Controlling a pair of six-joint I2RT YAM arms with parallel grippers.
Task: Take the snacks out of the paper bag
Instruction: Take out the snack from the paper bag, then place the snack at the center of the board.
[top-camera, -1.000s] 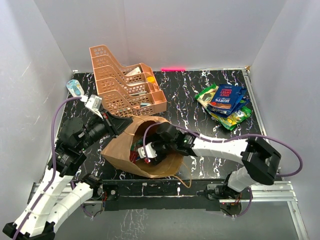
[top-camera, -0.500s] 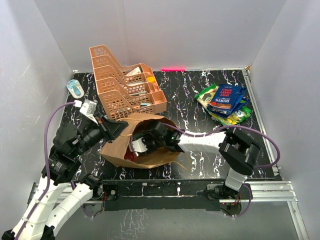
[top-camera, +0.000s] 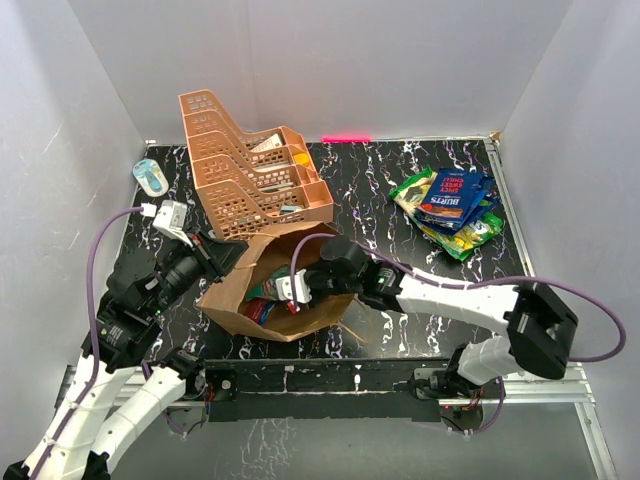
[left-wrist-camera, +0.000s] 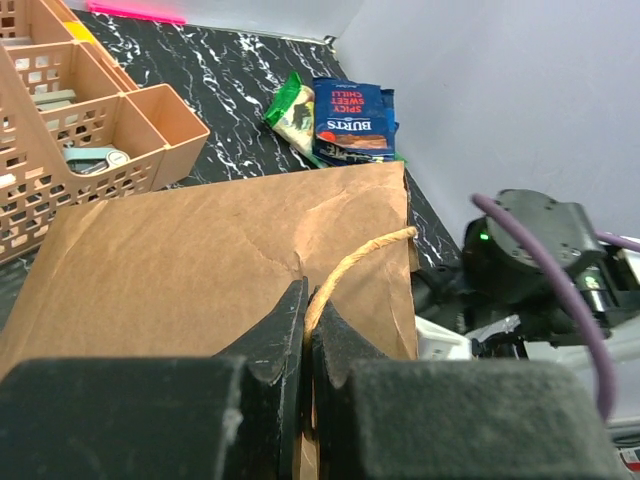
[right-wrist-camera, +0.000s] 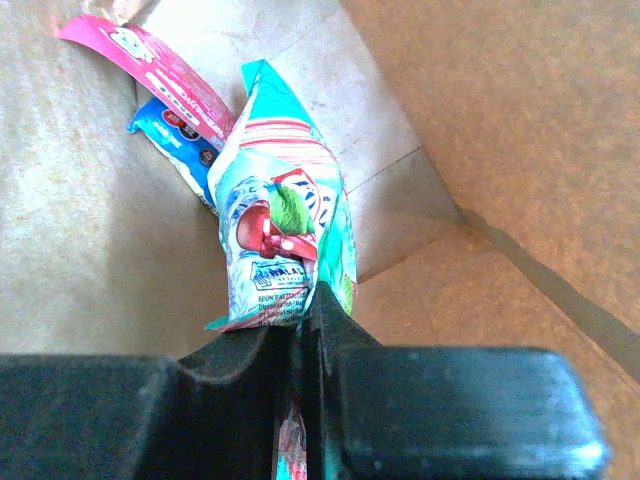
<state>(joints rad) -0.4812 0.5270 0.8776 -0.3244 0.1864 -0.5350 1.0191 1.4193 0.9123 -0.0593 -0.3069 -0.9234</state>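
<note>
My right gripper leaves the bag next, lowers onto the piled snacks, outward and to its right in the top view, and lets go.
The brown paper bag (top-camera: 322, 316) lies on its side near the table's front, its mouth facing right. My left gripper (left-wrist-camera: 307, 320) is shut on the bag's twine handle (left-wrist-camera: 365, 250) and holds the upper side up. My right gripper (right-wrist-camera: 308, 322) reaches inside the bag and is shut on the lower edge of a teal snack packet (right-wrist-camera: 285, 225). Deeper in the bag lie a pink wrapper (right-wrist-camera: 150, 70) and a small blue wrapper (right-wrist-camera: 175, 140). On the table at the back right lies a pile of snacks with a blue chip bag (top-camera: 452, 200) on green packets (top-camera: 410, 188).
An orange mesh tray rack (top-camera: 250, 170) stands just behind the bag, with small items in its trays. A small blue and white object (top-camera: 152, 176) lies at the far left edge. White walls enclose the table on three sides.
My right gripper went from open to shut on the teal packet inside the bag. The bag's mouth has shifted a little. The left gripper kept its hold on the handle.
</note>
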